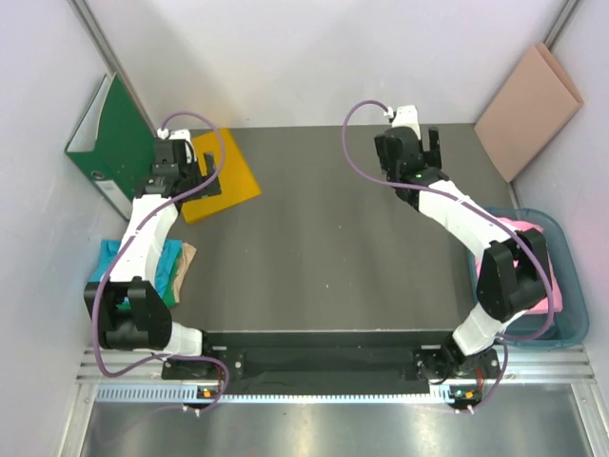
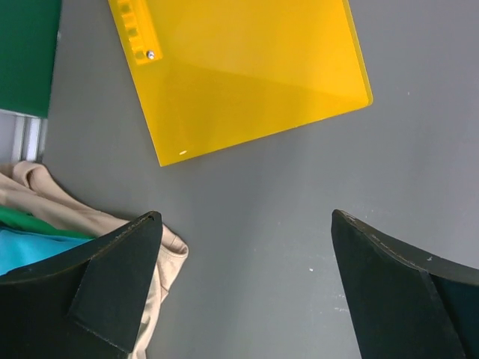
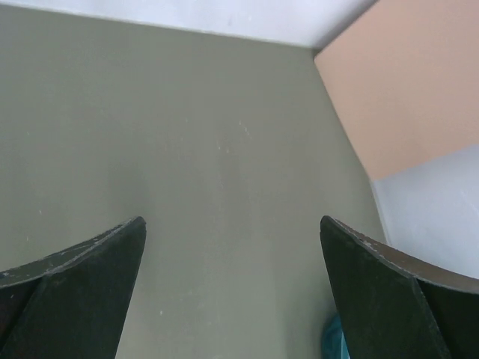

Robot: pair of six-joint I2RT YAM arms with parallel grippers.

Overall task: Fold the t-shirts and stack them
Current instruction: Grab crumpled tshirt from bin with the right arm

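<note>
The pink t-shirt's far part (image 1: 519, 226) lies below the spot over the bin (image 1: 568, 286). Next I will swing my right gripper there, to its right in the top view, and then down.
A pile of folded t-shirts (image 1: 143, 265) lies at the table's left edge, teal and green ones with a beige cloth beside them. In the left wrist view the teal t-shirt (image 2: 30, 248), the green one (image 2: 13, 219) and the beige cloth (image 2: 52, 202) show at lower left. A bright pink t-shirt (image 1: 535, 236) lies in the blue bin (image 1: 568, 286) on the right. My left gripper (image 1: 195, 176) (image 2: 247, 224) hangs open over bare table by the yellow sheet. My right gripper (image 1: 407, 143) (image 3: 232, 224) stands open above the far right of the table, holding nothing.
A yellow stiff sheet (image 1: 224, 176) (image 2: 239, 75) lies at the far left of the grey table (image 1: 333, 248). A green binder (image 1: 109, 143) (image 2: 26, 52) leans on the left wall. A brown cardboard sheet (image 1: 528, 95) (image 3: 404, 82) leans in the far right corner.
</note>
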